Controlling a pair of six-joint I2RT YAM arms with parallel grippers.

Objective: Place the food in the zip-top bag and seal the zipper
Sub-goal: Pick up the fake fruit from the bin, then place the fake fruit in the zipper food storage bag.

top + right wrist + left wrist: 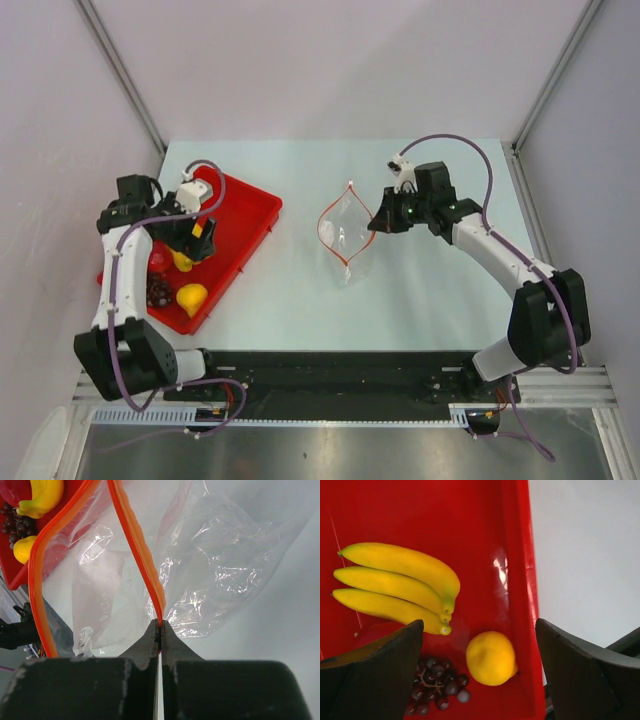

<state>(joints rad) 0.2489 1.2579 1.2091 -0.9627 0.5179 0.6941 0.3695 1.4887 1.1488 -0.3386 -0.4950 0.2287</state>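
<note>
Next, the left gripper moves down and to the left in the wrist view onto the banana stem (184, 264) (446, 617), since the bananas join there.
The food lies in a red tray (250, 215): a banana bunch (395, 585), a round yellow-orange fruit (491, 658), a dark grape cluster (435, 685) and a red fruit (158, 262). My left gripper (479, 625) hangs open above the round fruit and grapes, with nothing between its fingers. The clear zip-top bag (345, 240) stands mid-table with its mouth spread into a lens shape. My right gripper (160, 626) is shut on the red-orange zipper (137, 555) at the right side of the mouth, and the other zipper strip bows away to the left.
The red tray's right wall (520, 580) runs beside the round fruit, with pale table beyond it. Bare table (290, 290) separates the tray and the bag. Both arm bases and a black rail (340, 375) line the near edge. White walls enclose the table.
</note>
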